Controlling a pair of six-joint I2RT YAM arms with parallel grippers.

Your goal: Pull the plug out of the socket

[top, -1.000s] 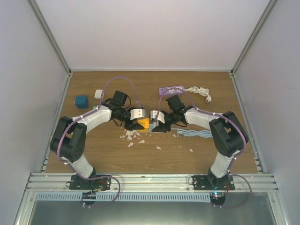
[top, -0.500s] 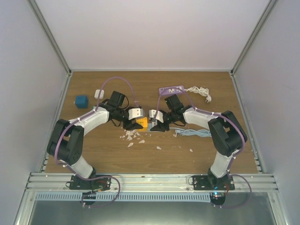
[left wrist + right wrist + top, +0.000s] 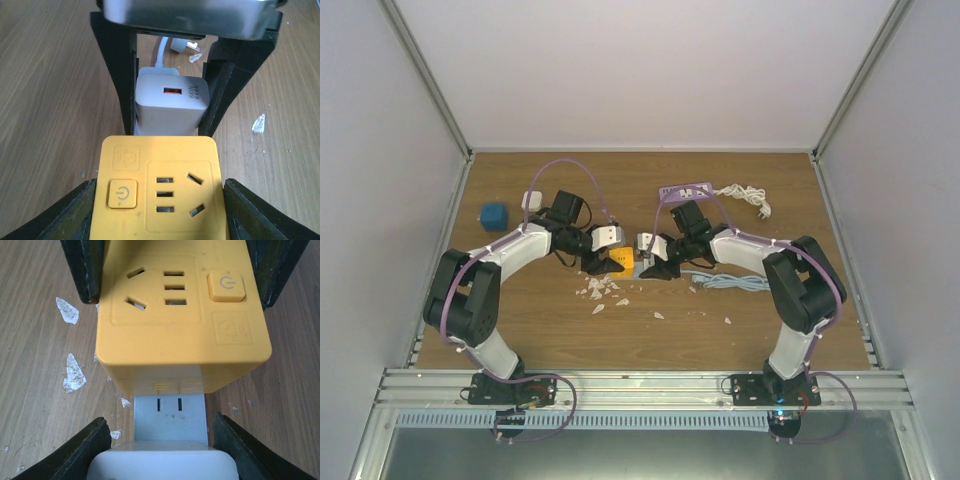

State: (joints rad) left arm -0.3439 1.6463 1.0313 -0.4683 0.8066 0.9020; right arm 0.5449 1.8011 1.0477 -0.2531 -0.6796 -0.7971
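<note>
My left gripper holds the yellow block (image 3: pixel 624 261) and should swing to its left in the top view, to clear tabletop by the blue cube. It should lower the block there and release it.
A yellow socket block (image 3: pixel 624 261) with a power button sits mid-table, held by my left gripper alone. My left gripper (image 3: pixel 615 265) is shut on its sides; it fills the lower left wrist view (image 3: pixel 160 195). A white 66W charger plug (image 3: pixel 170 107) stands in the light blue power strip, a gap away from the block. My right gripper (image 3: pixel 655 268) is shut on the plug, whose white body (image 3: pixel 162 465) lies between its fingers. The light blue power strip's face with two slots (image 3: pixel 170 417) shows between the plug and the socket (image 3: pixel 175 335). The plug's prongs are hidden.
White scraps (image 3: pixel 600 290) lie in front of the socket. A light blue cable (image 3: pixel 735 284) lies to the right. A blue cube (image 3: pixel 494 216) and a white adapter (image 3: pixel 531 200) sit far left. A purple strip (image 3: pixel 685 189) and a white cord (image 3: pixel 745 197) lie at the back.
Both grippers, with the socket and plug between them, have drifted slightly left and away from the arm bases. The holds look the same.
</note>
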